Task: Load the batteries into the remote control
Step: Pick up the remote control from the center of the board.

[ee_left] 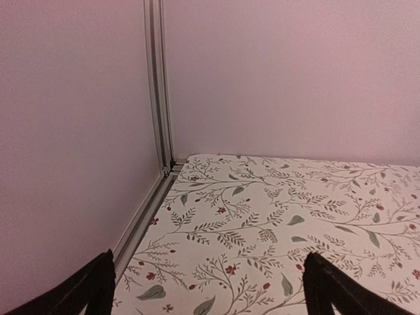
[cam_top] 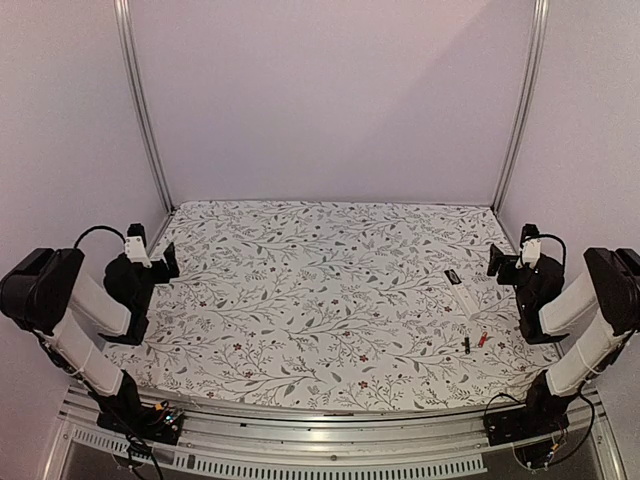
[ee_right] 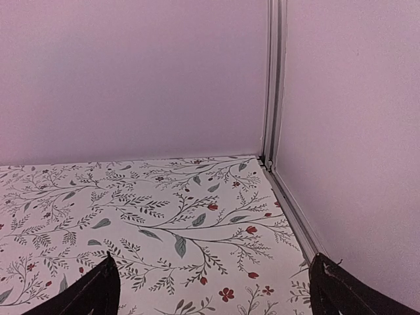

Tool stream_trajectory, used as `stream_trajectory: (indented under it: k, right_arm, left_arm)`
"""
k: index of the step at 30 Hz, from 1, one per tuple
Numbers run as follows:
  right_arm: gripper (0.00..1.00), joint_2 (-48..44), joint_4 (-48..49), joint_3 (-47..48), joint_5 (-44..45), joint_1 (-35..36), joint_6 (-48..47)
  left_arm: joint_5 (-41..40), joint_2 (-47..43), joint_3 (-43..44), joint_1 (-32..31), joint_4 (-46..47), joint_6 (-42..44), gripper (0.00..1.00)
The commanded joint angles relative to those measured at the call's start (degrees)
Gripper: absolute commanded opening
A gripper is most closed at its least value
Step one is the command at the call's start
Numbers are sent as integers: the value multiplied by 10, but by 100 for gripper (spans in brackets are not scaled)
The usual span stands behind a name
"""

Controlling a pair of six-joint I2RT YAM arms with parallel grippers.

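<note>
The robot's right gripper will next go to the left in the top view, tilt down and lower onto the remote's white body beside its black patch, because the remote lies flat.
In the top view the remote control, a slim white bar with a black patch at its far end, lies on the right side of the table. The black battery and the red battery lie side by side just in front of it. My right gripper hovers open and empty right of the remote's far end. My left gripper is open and empty at the far left. Both wrist views show only wide-apart fingers, left and right, over bare cloth; the remote and batteries are out of those views.
A floral-patterned cloth covers the table. Pale walls with metal corner posts enclose the back and sides. The left wrist faces the back left corner, the right wrist the back right corner.
</note>
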Motion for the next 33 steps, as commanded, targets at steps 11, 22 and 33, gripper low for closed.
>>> stream_trajectory:
  k: [11,22,33]
  right_arm:
    - [99,-212,-442,210,-258,3,85]
    - [99,-108,-956,459,-53,198,6]
    - [99,46,-1071,474,67,197,47]
  left_arm:
    - [-21,-93,13,-23,-79,8,100]
    - [68,-388,273,-114,-492,-62,98]
    - [224,-351,281,-140,-504,-117,96]
